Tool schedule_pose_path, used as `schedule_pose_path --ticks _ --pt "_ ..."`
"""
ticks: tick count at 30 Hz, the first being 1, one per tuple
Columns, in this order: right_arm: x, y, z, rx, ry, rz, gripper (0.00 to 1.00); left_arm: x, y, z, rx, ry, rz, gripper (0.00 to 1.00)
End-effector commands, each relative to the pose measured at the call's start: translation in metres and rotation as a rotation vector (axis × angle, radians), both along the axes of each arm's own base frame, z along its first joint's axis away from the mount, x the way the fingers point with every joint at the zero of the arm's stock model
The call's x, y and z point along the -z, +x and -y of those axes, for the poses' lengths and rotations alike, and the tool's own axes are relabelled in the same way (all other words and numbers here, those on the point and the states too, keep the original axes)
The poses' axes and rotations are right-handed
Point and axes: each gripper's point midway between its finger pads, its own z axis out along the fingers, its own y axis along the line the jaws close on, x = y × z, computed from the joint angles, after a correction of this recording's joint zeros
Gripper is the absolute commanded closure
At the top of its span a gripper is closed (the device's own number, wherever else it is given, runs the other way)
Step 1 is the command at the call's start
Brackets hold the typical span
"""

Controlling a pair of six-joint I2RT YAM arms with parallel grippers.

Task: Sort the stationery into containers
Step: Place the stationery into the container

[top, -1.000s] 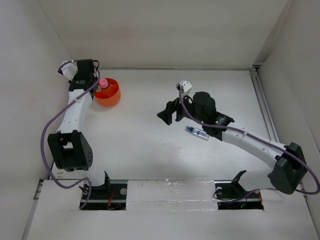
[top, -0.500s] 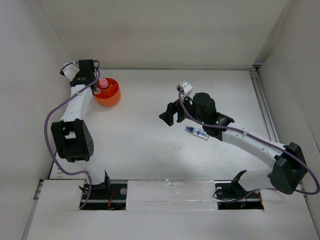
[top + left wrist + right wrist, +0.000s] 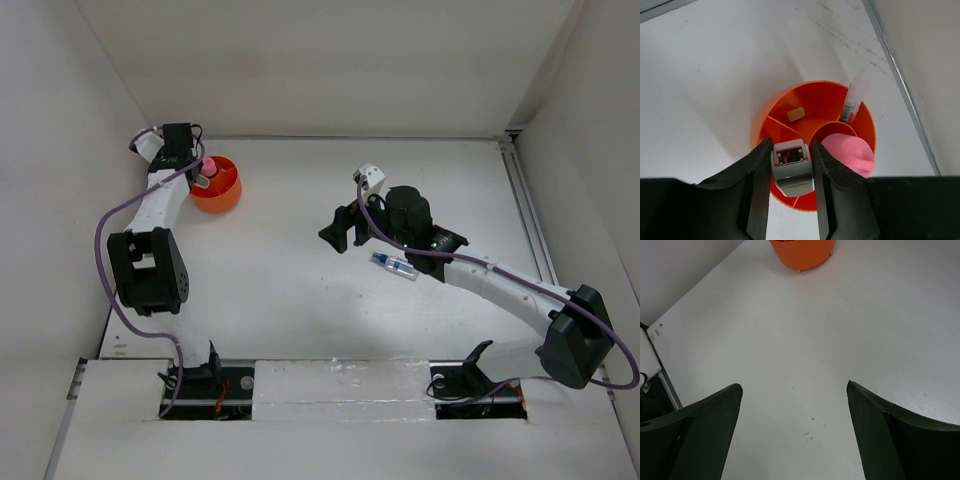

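Observation:
The block (image 3: 793, 172) comes down a little with my left gripper toward the orange tub's near section (image 3: 778, 134) next and is released there, since the pink cap already fills the centre ring.
The round orange tub (image 3: 230, 196) with inner dividers stands at the table's far left. My left gripper (image 3: 199, 175) hangs over its near-left edge, shut on a small white-grey block (image 3: 793, 172) with a dark window at one end. In the left wrist view the tub (image 3: 758, 131) holds a tan cube (image 3: 796, 114), an upright clear tube (image 3: 852, 101) and a pink cap (image 3: 850, 153) in its centre ring. A clear blue-capped tube (image 3: 396, 266) lies on the table under my right arm. My right gripper (image 3: 338, 227) is open and empty, above bare table (image 3: 794, 386).
White walls close in the table at the back and left. A metal rail (image 3: 527, 215) runs along the right side. The tub's outer side (image 3: 802, 252) shows at the top of the right wrist view.
My left arm has swung its elbow in and up; its gripper shifted slightly right over the tub, still holding the block. The right arm has barely moved.

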Motion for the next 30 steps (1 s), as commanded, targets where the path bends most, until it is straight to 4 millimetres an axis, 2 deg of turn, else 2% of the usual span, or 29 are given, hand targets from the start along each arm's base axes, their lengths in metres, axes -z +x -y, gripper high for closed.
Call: schedule_pose_path --ticks 1,5,6,9,14,16,17,18,22,23,25,30 --pt "-0.017 -0.001 0.003 -0.006 0.023 0.048 0.09 -0.001 0.003 -0.003 -0.005 0.004 0.025 1.0" --pt "-0.013 0.0 0.002 -0.008 0.012 0.048 0.09 0.002 0.006 -0.003 -0.011 -0.002 0.031 1.0" --pt "-0.013 0.0 0.002 -0.008 0.012 0.048 0.09 0.012 0.002 -0.003 -0.011 -0.004 0.001 1.0" --pt "-0.017 0.001 0.002 -0.008 0.018 0.055 0.09 0.011 0.004 -0.003 -0.011 -0.003 0.01 1.0" --pt "-0.013 0.002 0.001 -0.008 0.012 0.048 0.09 0.026 0.004 -0.001 -0.004 -0.012 -0.028 1.0" --pt "-0.013 0.002 0.001 -0.008 0.012 0.048 0.09 0.026 0.004 -0.001 -0.004 -0.012 -0.028 0.99" --pt "-0.013 0.002 0.001 -0.008 0.012 0.048 0.09 0.026 0.004 -0.001 -0.004 -0.012 -0.028 0.97" --pt "-0.013 0.002 0.001 -0.008 0.012 0.048 0.09 0.026 0.004 -0.001 -0.004 -0.012 -0.028 0.89" --pt "-0.013 0.002 0.001 -0.011 0.007 0.056 0.09 0.021 0.003 -0.001 -0.01 -0.017 -0.013 0.7" --pt "-0.013 0.002 0.001 -0.011 0.007 0.056 0.09 0.014 0.003 -0.001 -0.01 -0.016 0.001 0.61" --pt "-0.013 0.002 0.001 -0.011 0.007 0.056 0.09 0.011 0.002 -0.001 -0.009 -0.015 0.013 0.58" --pt "-0.013 0.005 0.004 -0.001 0.006 0.056 0.09 -0.003 0.0 -0.001 -0.009 -0.013 0.042 0.4"
